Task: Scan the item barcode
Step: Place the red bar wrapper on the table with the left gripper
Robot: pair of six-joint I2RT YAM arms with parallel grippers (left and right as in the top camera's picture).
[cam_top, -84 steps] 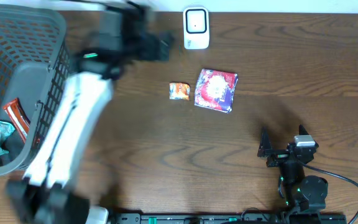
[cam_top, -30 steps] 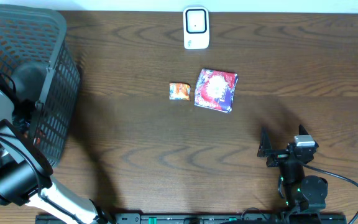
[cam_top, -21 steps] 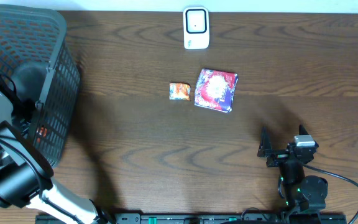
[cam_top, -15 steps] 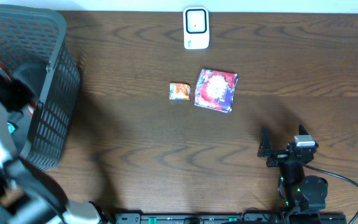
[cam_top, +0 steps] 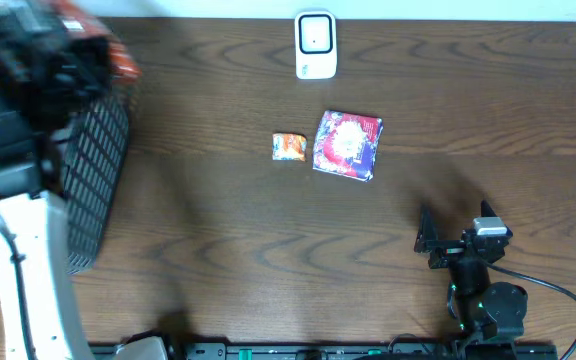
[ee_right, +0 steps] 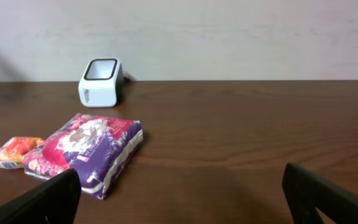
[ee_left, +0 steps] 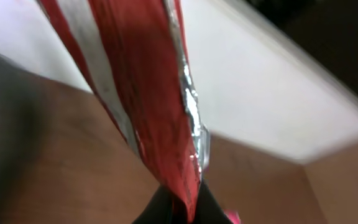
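The red packet swings away from the basket in my left gripper next, then down over the small orange packet (cam_top: 289,147), because the scanner stands nearby.
My left gripper (ee_left: 180,210) is shut on a red packet with white stripes and a silver seam (ee_left: 148,93), which stands up from the jaws and fills the left wrist view. In the overhead view the left arm is blurred at the top left, the red packet (cam_top: 120,62) showing above the basket's rim. The white scanner (cam_top: 315,45) stands at the table's far edge, also in the right wrist view as the scanner (ee_right: 100,81). My right gripper (cam_top: 456,241) rests open near the front right, nothing between its fingers (ee_right: 48,200).
A dark mesh basket (cam_top: 96,170) stands at the left edge. A purple-and-red packet (cam_top: 348,145) and a small orange packet (cam_top: 289,146) lie mid-table in front of the scanner; the purple packet (ee_right: 89,152) lies ahead and left of my right gripper.
The left gripper closed on the red packet inside the basket and rose out of it toward the table's far left corner. The right arm has not moved.
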